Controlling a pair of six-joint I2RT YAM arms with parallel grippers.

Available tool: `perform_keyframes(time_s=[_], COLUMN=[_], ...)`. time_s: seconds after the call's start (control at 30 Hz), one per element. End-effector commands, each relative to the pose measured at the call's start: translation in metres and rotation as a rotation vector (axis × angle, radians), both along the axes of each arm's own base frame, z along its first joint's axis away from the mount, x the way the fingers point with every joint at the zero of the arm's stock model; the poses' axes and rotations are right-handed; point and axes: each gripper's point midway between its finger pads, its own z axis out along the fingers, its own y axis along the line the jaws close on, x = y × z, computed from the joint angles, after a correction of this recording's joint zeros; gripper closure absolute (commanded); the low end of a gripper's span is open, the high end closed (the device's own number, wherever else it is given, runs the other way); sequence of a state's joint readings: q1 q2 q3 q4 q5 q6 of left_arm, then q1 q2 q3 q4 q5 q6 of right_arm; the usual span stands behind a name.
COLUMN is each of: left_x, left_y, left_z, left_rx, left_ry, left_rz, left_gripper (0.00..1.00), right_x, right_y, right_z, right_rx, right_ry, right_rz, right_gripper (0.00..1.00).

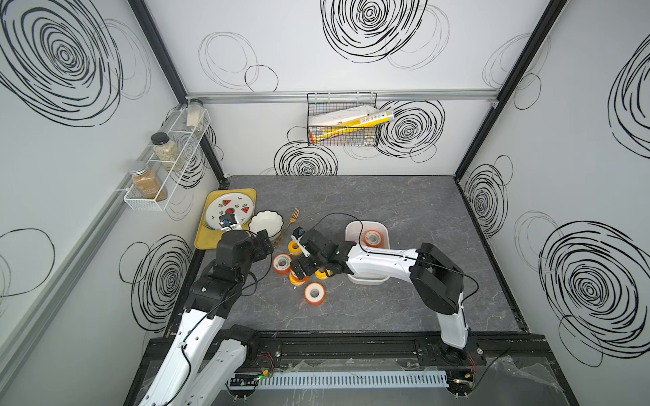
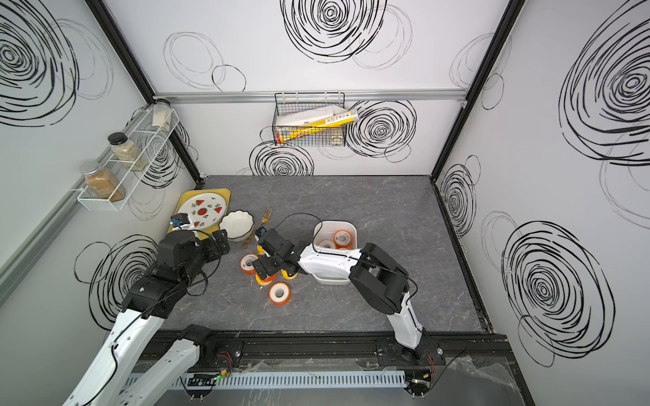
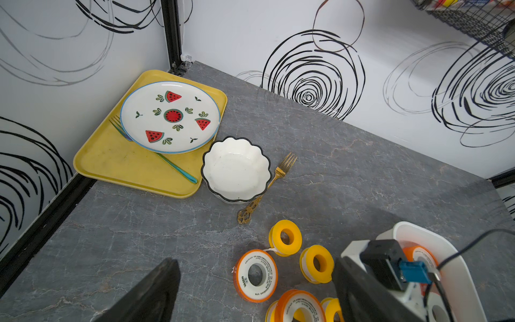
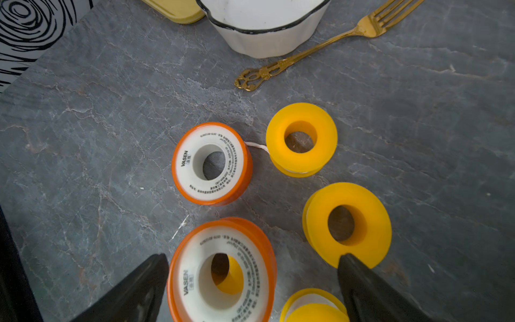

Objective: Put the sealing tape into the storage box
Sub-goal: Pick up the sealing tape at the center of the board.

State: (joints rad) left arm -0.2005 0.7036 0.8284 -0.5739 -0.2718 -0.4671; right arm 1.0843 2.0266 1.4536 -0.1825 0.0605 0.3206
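My right gripper will next move down and slightly back until its open fingers are on both sides of the leaning orange spool (image 4: pixel 222 272), because that spool sits raised on a yellow one.
Several spools of sealing tape lie clustered on the grey table: an orange one (image 1: pixel 282 264), a yellow one (image 1: pixel 294 247), another orange one (image 1: pixel 314 293). My right gripper (image 4: pixel 253 259) hangs open just over the cluster. An orange spool (image 4: pixel 223 276) leaning on a yellow spool sits between its fingers, untouched. The white storage box (image 1: pixel 385 232) stands right of the cluster, partly hidden under the right arm, with an orange spool (image 2: pixel 343 239) inside. My left gripper (image 3: pixel 254 267) is open and empty, left of the cluster near the bowl.
A white scalloped bowl (image 1: pixel 266 225) and a gold fork (image 1: pixel 289 225) lie just behind the spools. A yellow tray (image 1: pixel 211 239) with a watermelon plate (image 3: pixel 170 117) fills the back left corner. A wire basket (image 1: pixel 343 121) hangs on the back wall.
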Motion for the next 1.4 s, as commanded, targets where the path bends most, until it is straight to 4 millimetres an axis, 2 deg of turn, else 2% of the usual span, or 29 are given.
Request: perform_keyframes(time_s=[0.0, 0.3, 0.53, 0.8, 0.87, 1.1, 1.27, 1.37], left_x=[0.004, 0.005, 0.006, 0.007, 0.007, 0.007, 0.006, 0.006], left_y=[0.001, 0.001, -0.002, -0.002, -0.002, -0.002, -0.002, -0.002], left_z=[0.007, 0.006, 0.003, 0.003, 0.002, 0.002, 0.002, 0.002], left_rx=[-0.008, -0.008, -0.013, -0.011, -0.011, -0.01, -0.01, -0.009], left_ry=[-0.042, -0.04, -0.03, -0.026, -0.026, -0.024, -0.026, -0.026], left_rz=[0.005, 0.002, -0.012, -0.014, -0.014, -0.017, -0.018, -0.017], left_gripper=[0.07, 0.07, 0.07, 0.07, 0.07, 0.07, 0.07, 0.07], right_x=[-0.004, -0.011, -0.017, -0.016, -0.016, -0.02, -0.021, -0.02], right_y=[0.005, 0.012, 0.015, 0.012, 0.01, 0.013, 0.016, 0.017], right_z=[-0.003, -0.009, -0.027, -0.035, -0.039, -0.035, -0.02, -0.002], right_rx=[-0.038, -0.048, -0.099, -0.145, -0.158, -0.145, -0.111, -0.079], right_ry=[-0.003, -0.003, 0.017, -0.004, -0.002, 0.008, 0.006, -0.012], right_rz=[0.015, 0.035, 0.046, 0.031, 0.022, 0.04, 0.05, 0.045], right_gripper=[0.0, 0.0, 0.0, 0.06, 0.09, 0.32, 0.4, 0.42])
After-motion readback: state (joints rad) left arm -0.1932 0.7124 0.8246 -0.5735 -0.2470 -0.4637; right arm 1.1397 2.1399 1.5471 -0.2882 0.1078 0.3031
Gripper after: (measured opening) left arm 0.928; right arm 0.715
